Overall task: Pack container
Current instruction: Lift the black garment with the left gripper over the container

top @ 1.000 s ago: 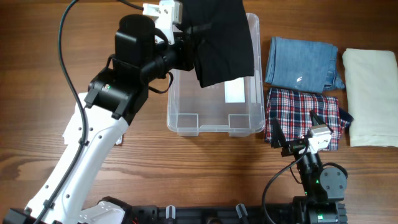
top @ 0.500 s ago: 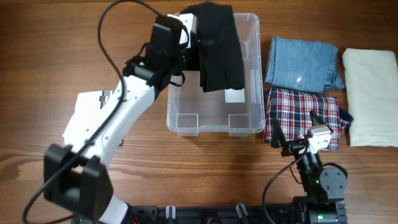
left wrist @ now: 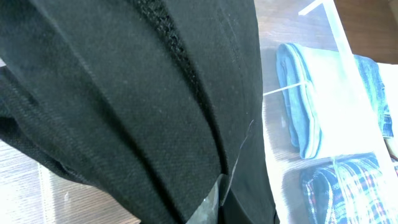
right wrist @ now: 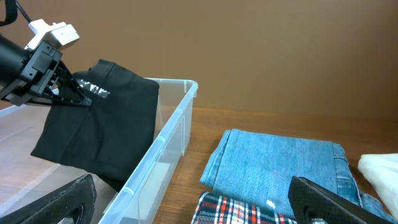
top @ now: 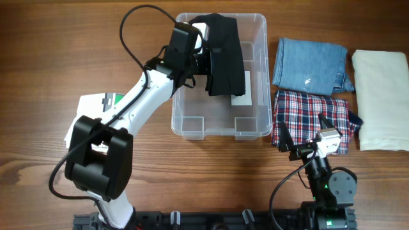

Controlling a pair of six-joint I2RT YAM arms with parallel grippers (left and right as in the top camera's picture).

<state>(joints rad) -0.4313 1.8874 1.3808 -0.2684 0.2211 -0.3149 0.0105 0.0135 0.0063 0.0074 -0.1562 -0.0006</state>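
My left gripper turns next, swings the folded black garment (top: 225,56) crosswise, lowers it and releases it, since the far part of the container's bottom lies below the gripper.
The clear plastic container (top: 188,125) stands at the table's middle, a white label (top: 241,99) on its base. My left gripper (top: 206,53) is shut on a folded black garment (top: 225,56) and holds it inside the container, over its far half. The black cloth (left wrist: 137,106) fills the left wrist view and shows in the right wrist view (right wrist: 99,127) beside the container's wall (right wrist: 163,146). My right gripper (top: 305,142) is open and empty, near the table's front, over the plaid cloth's near edge.
Folded blue jeans (top: 310,64), a folded plaid shirt (top: 311,117) and a folded cream cloth (top: 381,99) lie right of the container. A white paper (top: 96,108) lies on the table to the left, under my left arm.
My left arm has drawn back slightly and lowered the black garment from above the container's far rim down into it. The right arm has not moved.
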